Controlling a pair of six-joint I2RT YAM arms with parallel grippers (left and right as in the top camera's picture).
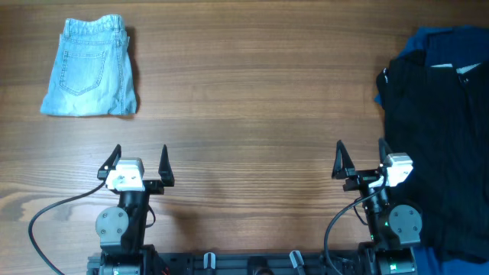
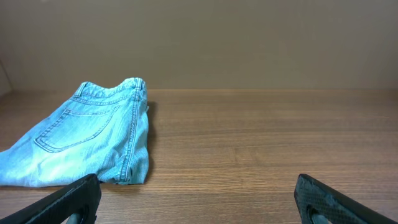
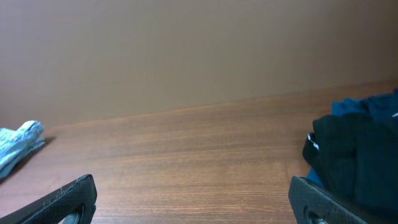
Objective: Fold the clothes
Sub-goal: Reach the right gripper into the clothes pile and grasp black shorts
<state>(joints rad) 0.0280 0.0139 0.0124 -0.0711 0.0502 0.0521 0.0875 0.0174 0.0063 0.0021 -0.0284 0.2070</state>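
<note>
The black cloth's far corner (image 1: 387, 75) (image 3: 314, 143) lies uncovered against bare wood. I need to lift my right gripper outward, tilt it down and lower it to close there.
Pale-blue denim shorts (image 1: 90, 69) lie folded at the table's far left, also seen in the left wrist view (image 2: 87, 134). A heap of black and dark blue clothes (image 1: 443, 122) is piled along the right edge; its near side shows in the right wrist view (image 3: 357, 158). My left gripper (image 1: 139, 158) rests near the front left, open and holding nothing, well short of the denim shorts. My right gripper (image 1: 361, 156) stands open at the front right, its right finger right beside the dark heap. In the right wrist view only bare wood lies between the fingers (image 2: 68, 199) (image 3: 62, 199).
The wooden table (image 1: 252, 99) stretches bare between the denim shorts and the dark heap. Both arm bases and their cables sit along the front edge (image 1: 252, 263). A plain tan wall stands behind the table in the wrist views.
</note>
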